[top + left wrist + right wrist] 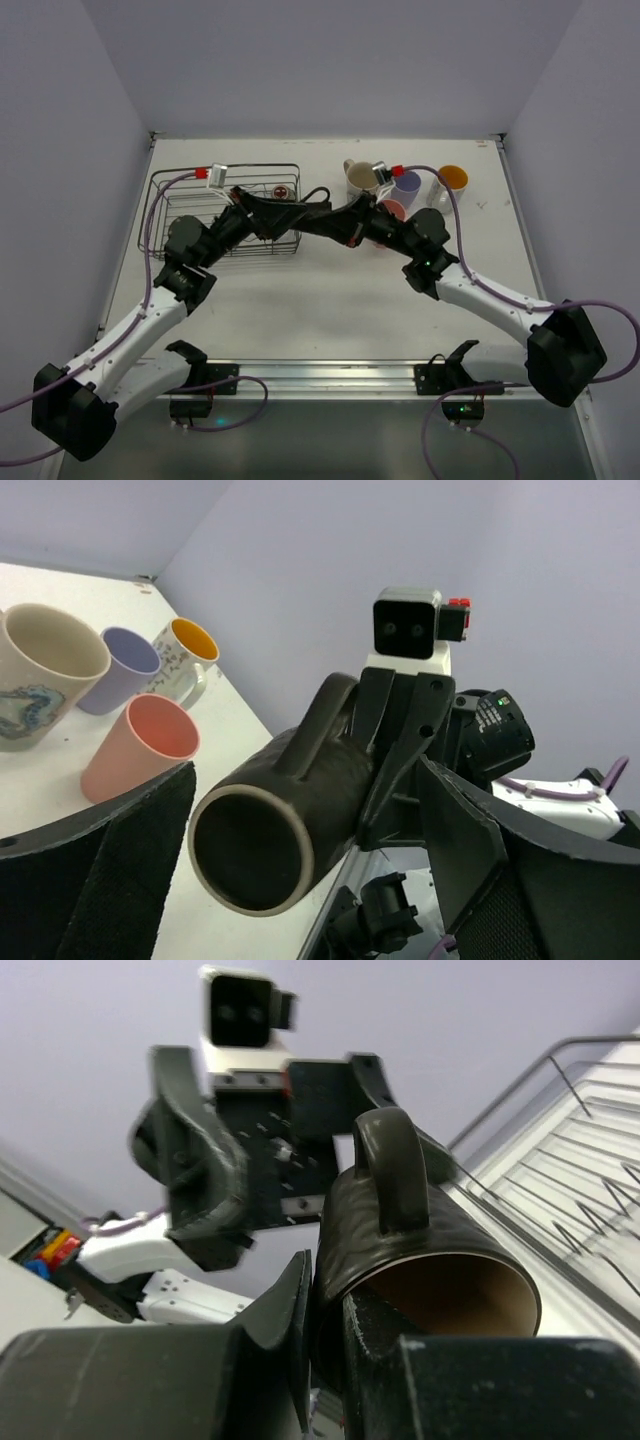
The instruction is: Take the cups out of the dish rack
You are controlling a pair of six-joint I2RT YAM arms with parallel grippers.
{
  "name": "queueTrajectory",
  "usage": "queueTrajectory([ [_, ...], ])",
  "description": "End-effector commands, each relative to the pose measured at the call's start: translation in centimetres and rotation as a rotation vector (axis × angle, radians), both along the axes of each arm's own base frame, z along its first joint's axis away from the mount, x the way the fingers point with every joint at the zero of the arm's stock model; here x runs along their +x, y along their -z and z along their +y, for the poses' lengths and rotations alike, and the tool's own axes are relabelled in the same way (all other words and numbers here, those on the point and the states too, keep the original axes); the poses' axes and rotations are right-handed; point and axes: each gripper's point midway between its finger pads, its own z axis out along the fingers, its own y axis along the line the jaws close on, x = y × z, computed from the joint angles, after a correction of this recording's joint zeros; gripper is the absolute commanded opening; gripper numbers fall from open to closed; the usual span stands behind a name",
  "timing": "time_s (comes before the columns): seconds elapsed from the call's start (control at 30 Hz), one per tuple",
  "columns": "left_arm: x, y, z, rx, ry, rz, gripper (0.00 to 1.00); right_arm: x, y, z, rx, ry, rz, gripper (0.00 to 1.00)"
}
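Observation:
The black mug swings away from the rack in my right gripper next. The gripper then tips downward and lowers the mug beside the salmon-pink tumbler.
The black mug hangs on its side in mid-air between my two grippers, right of the dish rack. My right gripper is shut on the mug's rim, one finger inside and one outside. My left gripper is open, its fingers standing apart on either side of the mug's base. The cream printed mug, lavender tumbler, salmon-pink tumbler and orange-lined mug stand on the table at the back right. A white and red cup sits in the rack.
The rack's wire prongs show at the right of the right wrist view. Both arms cross the table's middle. The table's rail runs along the near edge. Walls close in the back and sides.

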Motion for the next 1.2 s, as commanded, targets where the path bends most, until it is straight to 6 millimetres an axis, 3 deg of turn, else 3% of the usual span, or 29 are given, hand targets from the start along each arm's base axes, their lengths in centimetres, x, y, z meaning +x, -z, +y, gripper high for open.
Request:
queueTrajectory([
  [0.0,-0.2,-2.7,1.0,0.102,-0.074,-0.129,0.96,0.0,-1.3,-1.7,-0.010,0.101,-0.083,0.00],
  [0.03,0.0,-2.4,1.3,0.142,-0.097,-0.127,0.99,0.3,0.5,-1.9,-0.087,0.123,-0.037,0.00],
  [0.1,0.7,-2.1,2.5,0.234,-0.175,-0.126,1.00,0.7,0.5,-3.3,-0.140,0.216,-0.062,0.00],
  [0.13,0.8,-2.0,2.9,0.259,-0.196,-0.128,1.00,0.9,2.2,-3.8,-0.210,0.239,-0.023,0.00],
  [0.23,0.9,-1.6,4.1,0.339,-0.252,-0.138,1.00,1.3,3.5,-6.1,-0.318,0.330,-0.010,0.00],
  [0.27,0.8,-1.0,4.5,0.372,-0.265,-0.126,1.00,1.6,2.8,-6.8,-0.338,0.361,-0.019,0.00],
  [0.33,0.7,-0.4,5.2,0.449,-0.279,-0.143,1.00,2.9,4.3,-10.0,-0.466,0.498,0.013,0.00],
  [0.4,0.5,1.1,5.9,0.539,-0.286,-0.143,1.00,4.4,4.0,-13.2,-0.539,0.631,0.018,0.00],
  [0.43,0.7,1.8,6.3,0.574,-0.301,-0.134,1.00,5.5,5.2,-16.3,-0.606,0.716,0.073,0.00],
  [0.47,0.4,2.9,6.7,0.614,-0.303,-0.113,1.00,6.2,4.8,-17.9,-0.630,0.773,0.085,0.00],
  [0.5,0.5,4.1,7.2,0.659,-0.311,-0.107,1.00,7.0,6.2,-21.2,-0.723,0.876,0.140,0.00],
  [0.57,0.5,6.3,8.0,0.702,-0.336,-0.074,1.00,8.1,7.2,-23.8,-0.812,0.961,0.188,0.00],
  [0.63,0.5,7.2,8.3,0.723,-0.341,-0.075,1.00,8.7,8.6,-25.9,-0.888,1.003,0.241,0.00],
  [0.83,0.6,7.4,8.4,0.759,-0.335,-0.109,1.00,11.7,13.8,-28.7,-1.036,1.027,0.395,0.00],
  [1.17,0.5,8.7,8.7,0.807,-0.325,-0.095,1.00,14.9,21.9,-27.1,-1.192,0.849,0.571,0.00],
])
